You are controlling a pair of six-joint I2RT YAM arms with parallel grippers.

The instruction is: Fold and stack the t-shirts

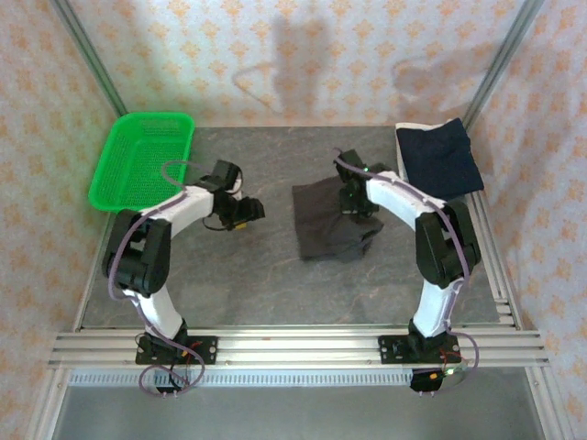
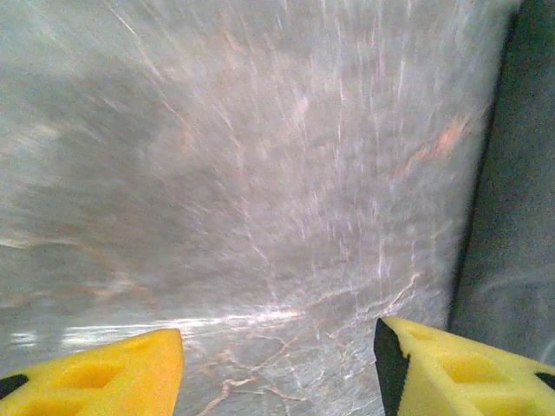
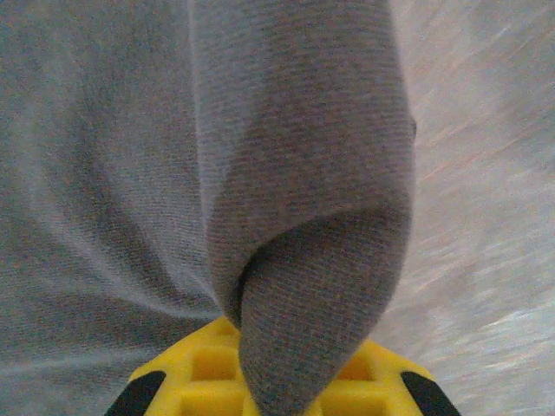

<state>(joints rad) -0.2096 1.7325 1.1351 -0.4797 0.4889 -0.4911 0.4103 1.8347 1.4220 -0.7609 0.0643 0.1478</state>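
I will carry the charcoal t-shirt [image 1: 326, 223] outward with my right gripper and let go of it over the folded navy t-shirt [image 1: 440, 156], since that one already lies folded at the back.
A dark charcoal t-shirt [image 1: 326, 223] lies partly folded in the middle of the table. My right gripper [image 1: 358, 205] sits at its right edge. In the right wrist view that gripper [image 3: 282, 394] is shut on a raised fold of the charcoal t-shirt [image 3: 303, 217], with cloth bunched over the yellow fingers [image 3: 199, 381]. A folded navy t-shirt [image 1: 440, 156] rests at the back right, a thin white edge [image 1: 401, 147] showing along its left side. My left gripper [image 1: 244, 213] hovers left of the charcoal t-shirt. In the left wrist view it [image 2: 277, 368] stands open over bare table, the t-shirt's edge [image 2: 516, 199] at the right.
A green mesh basket [image 1: 142, 158] stands at the back left corner. Metal frame rails [image 1: 293, 346] run along the near edge and the right side. Grey marbled tabletop [image 1: 238, 275] lies bare in front of and between the arms.
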